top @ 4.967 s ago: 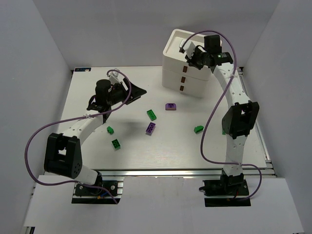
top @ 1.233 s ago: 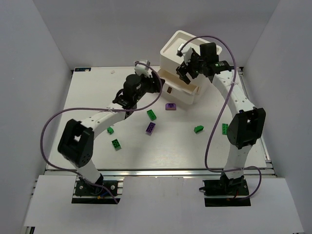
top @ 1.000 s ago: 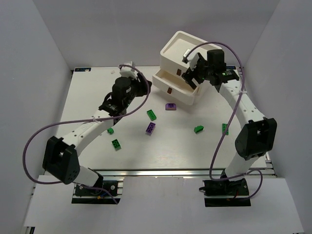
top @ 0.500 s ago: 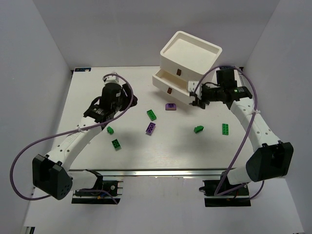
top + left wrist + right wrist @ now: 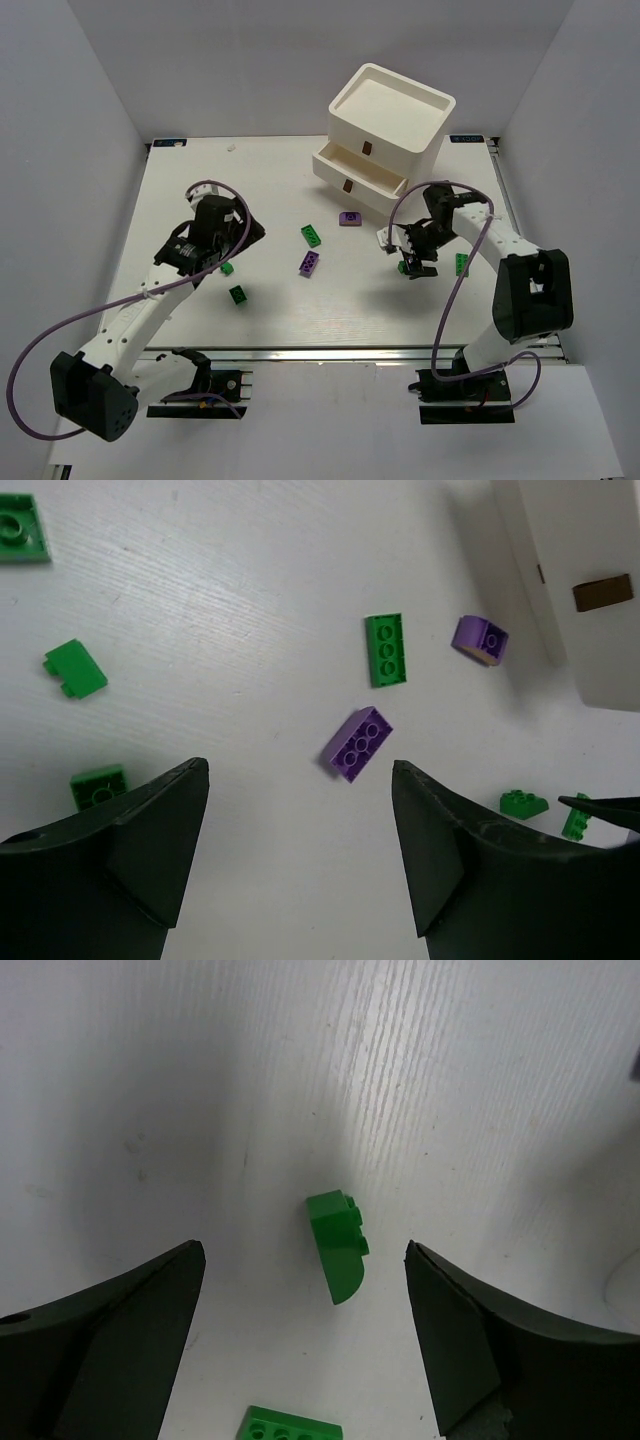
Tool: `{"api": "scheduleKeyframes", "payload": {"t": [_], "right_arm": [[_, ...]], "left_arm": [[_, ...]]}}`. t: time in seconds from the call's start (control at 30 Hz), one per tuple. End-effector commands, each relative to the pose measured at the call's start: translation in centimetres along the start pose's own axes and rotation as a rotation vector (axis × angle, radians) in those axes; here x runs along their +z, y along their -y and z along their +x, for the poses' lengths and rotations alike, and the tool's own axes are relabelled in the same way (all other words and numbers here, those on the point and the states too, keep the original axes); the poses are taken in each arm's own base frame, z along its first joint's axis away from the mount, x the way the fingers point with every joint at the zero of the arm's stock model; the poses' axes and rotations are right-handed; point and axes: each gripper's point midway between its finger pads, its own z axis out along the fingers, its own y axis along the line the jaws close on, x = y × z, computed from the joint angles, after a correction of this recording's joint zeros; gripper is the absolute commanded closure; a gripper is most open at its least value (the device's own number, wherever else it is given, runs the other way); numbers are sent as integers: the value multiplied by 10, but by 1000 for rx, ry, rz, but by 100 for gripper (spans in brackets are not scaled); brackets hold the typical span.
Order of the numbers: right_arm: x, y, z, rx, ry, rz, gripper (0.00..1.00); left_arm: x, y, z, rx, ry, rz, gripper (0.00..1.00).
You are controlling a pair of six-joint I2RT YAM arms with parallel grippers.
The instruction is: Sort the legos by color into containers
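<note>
My right gripper lowers its open fingers around the curved green lego [image 5: 402,267] [image 5: 338,1245] next. It then closes across the lego's narrow sides, since the lego lies below, lengthwise between the fingers.
The containers are white bins stacked at the back right: they are drawers with brown handles, a lower one pulled open beneath the top one [image 5: 392,105]. Legos lie scattered on the table: a purple brick [image 5: 358,743], a green brick [image 5: 385,650], a purple piece [image 5: 479,640] near the stack, and small green ones [image 5: 227,267] [image 5: 238,294] at the left. My left gripper [image 5: 300,780] hangs open above bare table, short of the purple brick. My right gripper [image 5: 302,1260] is open, its jaws either side of a curved green lego [image 5: 338,1245] without touching it.
A flat green brick [image 5: 290,1425] lies just near of the right gripper, also seen at the table's right [image 5: 461,264]. White walls enclose the table on three sides. The arms' purple cables loop over the table.
Both arms have pulled away from the bin stack. The right gripper has dropped over the curved green lego; the left has swung back toward the left. A lower drawer of the stack is now open.
</note>
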Motion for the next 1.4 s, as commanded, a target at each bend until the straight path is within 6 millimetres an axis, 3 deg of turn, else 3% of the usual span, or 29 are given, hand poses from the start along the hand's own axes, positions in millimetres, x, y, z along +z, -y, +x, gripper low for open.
{"api": "scheduleKeyframes", "payload": {"t": [0.0, 0.2, 0.37, 0.47, 0.5, 0.53, 0.6, 0.63, 0.7, 0.73, 0.8, 0.83, 0.9, 0.97, 1.0, 1.07, 1.13, 1.37], "right_arm": [[7, 18, 25, -60, -89, 27, 14], [25, 40, 46, -73, -148, 83, 16], [33, 46, 57, -39, -174, 48, 27], [33, 46, 59, -30, -176, 29, 40], [34, 44, 58, -25, -165, 15, 52], [33, 40, 47, -20, -131, -10, 71], [24, 43, 40, -8, -118, 0, 77], [21, 47, 28, -1, -79, 13, 85], [5, 50, 5, 46, -20, 33, 90], [-10, 69, -20, 44, 50, 82, 92], [-27, 82, -56, 176, 153, 121, 95], [-47, 103, -79, 163, 189, 178, 95], [-64, 125, -99, 303, 244, 245, 97], [-83, 147, -121, 326, 289, 318, 96], [-91, 165, -123, 327, 286, 391, 96], [-98, 179, -132, 426, 306, 460, 96], [-102, 198, -127, 477, 278, 557, 96], [-97, 237, -91, 575, 118, 753, 89]], "left_arm": [[-6, -16, 2, -20, 5, -51, 17], [-2, -34, 6, -48, -1, -127, 16], [6, -34, 2, -47, -14, -143, 15], [13, -35, 1, -35, -31, -159, 15], [15, -34, -1, -39, -34, -161, 14], [19, -36, 2, -43, -58, -171, 13], [22, -37, 3, -54, -72, -176, 14], [23, -37, 1, -69, -75, -178, 13], [23, -33, -5, -85, -75, -166, 14], [24, -32, -11, -93, -68, -168, 14], [25, -31, -16, -106, -71, -175, 14], [28, -31, -22, -112, -67, -185, 14], [31, -36, -24, -112, -80, -217, 13], [37, -39, -27, -109, -88, -241, 13], [38, -42, -28, -111, -95, -252, 13], [41, -45, -30, -110, -102, -264, 13], [42, -47, -30, -108, -107, -265, 12], [46, -64, -40, -115, -93, -309, 9]]}}
